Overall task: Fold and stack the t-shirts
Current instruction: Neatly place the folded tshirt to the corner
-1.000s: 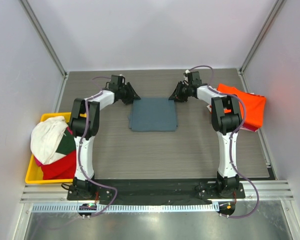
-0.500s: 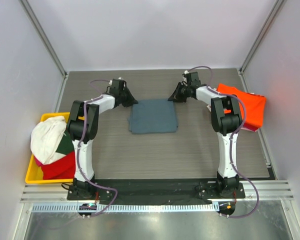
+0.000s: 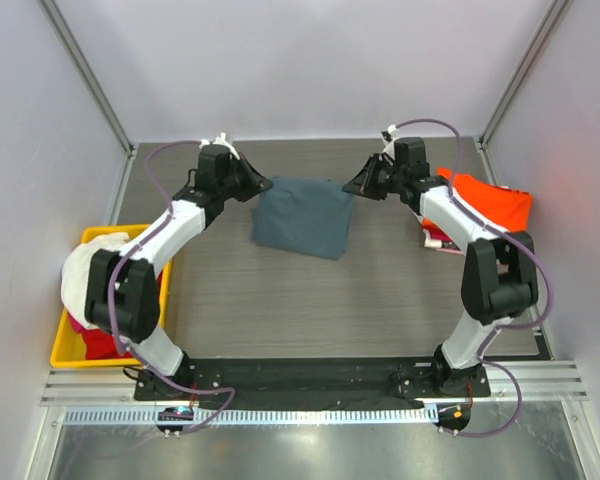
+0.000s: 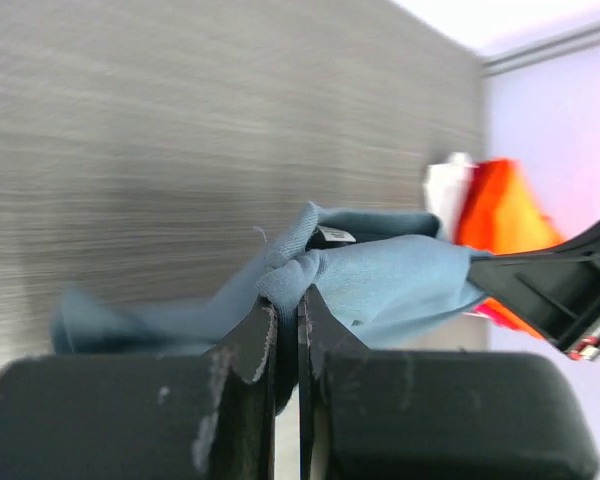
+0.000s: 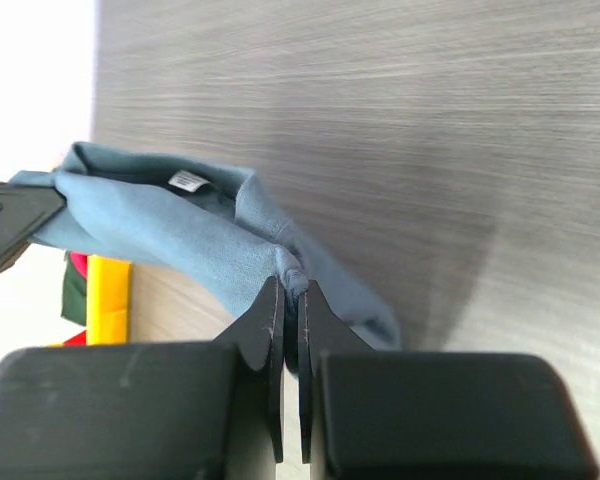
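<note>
Other shirts are stacked at the orange t-shirt [image 3: 495,212] [image 4: 513,212], so next I should move my left gripper to the right in the top view over it and let go of the blue-grey t-shirt's corner.
The slate blue-grey t-shirt [image 3: 302,218], folded, hangs over mid-table, lifted off the wood. My left gripper [image 3: 261,185] is shut on its far left corner, the cloth [image 4: 390,280] bunched between the jaws at the left gripper's tips [image 4: 288,300]. My right gripper [image 3: 353,187] is shut on the far right corner. In the right wrist view the shirt [image 5: 150,225] hangs from the right gripper [image 5: 291,290] with its neck label showing. The orange t-shirt [image 3: 495,212] lies at the right edge. White [image 3: 85,268] and red [image 3: 105,342] t-shirts are piled at the left.
A yellow bin [image 3: 68,352] at the table's left edge holds the white and red shirts, with a bit of dark green cloth showing. White side walls and metal posts close in the table on three sides. Both arm bases stand at the near edge.
Both grippers closed on the blue-grey shirt's far corners and rose with them. The far edge lifted, and the shirt now sits skewed.
</note>
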{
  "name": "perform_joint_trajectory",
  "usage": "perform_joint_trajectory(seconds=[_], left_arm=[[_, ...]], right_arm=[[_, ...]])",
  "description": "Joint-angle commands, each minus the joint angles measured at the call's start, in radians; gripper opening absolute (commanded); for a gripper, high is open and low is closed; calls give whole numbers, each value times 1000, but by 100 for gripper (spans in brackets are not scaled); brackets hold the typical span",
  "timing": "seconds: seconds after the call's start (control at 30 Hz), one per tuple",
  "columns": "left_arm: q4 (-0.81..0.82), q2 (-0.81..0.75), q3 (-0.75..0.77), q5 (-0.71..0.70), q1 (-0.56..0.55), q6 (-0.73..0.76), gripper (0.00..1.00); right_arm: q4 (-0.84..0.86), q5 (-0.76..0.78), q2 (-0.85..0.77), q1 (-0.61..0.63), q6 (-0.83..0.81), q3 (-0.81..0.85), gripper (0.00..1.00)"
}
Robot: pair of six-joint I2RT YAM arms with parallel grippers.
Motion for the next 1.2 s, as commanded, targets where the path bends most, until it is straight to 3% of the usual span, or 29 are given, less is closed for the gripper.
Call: perform_joint_trajectory(seconds=[0.0,0.3,0.47,0.8,1.0,1.17], left_arm=[[-16,-124,15,-13,-21,2,0],[-91,-178,199,-79,-149,-10,0],[-83,-80,365,-149,-319,-1,0],[-21,245,708,-192,-543,8,0],[-19,454,973,-192,-587,-25,0],[45,545,1055,-192,-599,-65,0]], right_arm=[[24,20,-174,-12,9,-48,1],[-337,283,-429,-100,-35,64,1],[-545,517,-506,-246,-34,125,1],[-674,614,-534,-510,-69,214,1],[-691,656,-472,-631,-77,306,1],[-711,660,-400,-710,-57,409,1]])
